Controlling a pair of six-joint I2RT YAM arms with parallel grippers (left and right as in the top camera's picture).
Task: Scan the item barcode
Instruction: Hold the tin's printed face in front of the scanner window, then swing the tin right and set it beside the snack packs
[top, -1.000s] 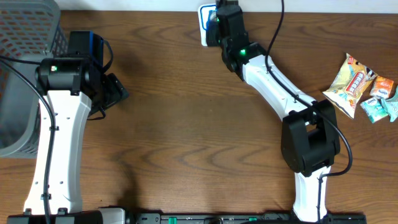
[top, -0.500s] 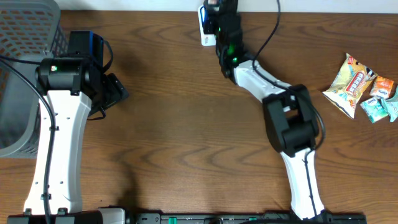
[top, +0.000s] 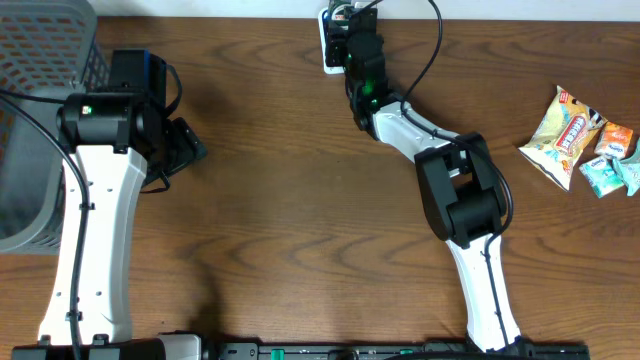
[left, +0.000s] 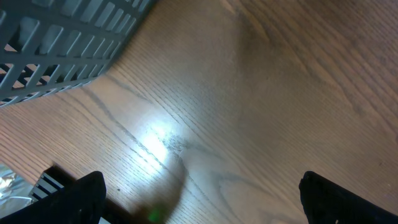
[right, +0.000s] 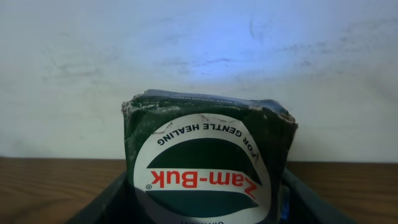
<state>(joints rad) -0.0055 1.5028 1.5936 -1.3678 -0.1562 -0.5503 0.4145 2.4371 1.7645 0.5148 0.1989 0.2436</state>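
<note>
My right gripper will swing across next and tilt down to release the box, because the bare wood beside the packets is to its right in the overhead view.
A dark green box with a white oval label reading "Zam-Buk", seen upside down, fills the right wrist view. My right gripper is shut on its sides and holds it up facing a white wall. No barcode shows on this face. From overhead, the right gripper reaches to the table's far edge, with a white, blue-edged thing at its left side; I cannot tell whether that is the box. My left gripper hangs open and empty over bare wood.
A grey slatted basket stands at the far left corner, close to the left arm. Several snack packets lie at the right edge. The right arm's forearm stretches diagonally across the upper middle of the table.
The right arm has folded inward and reached further to the far edge, shifting the gripper slightly left. Its jaws narrowed a little. The left arm has not moved.
</note>
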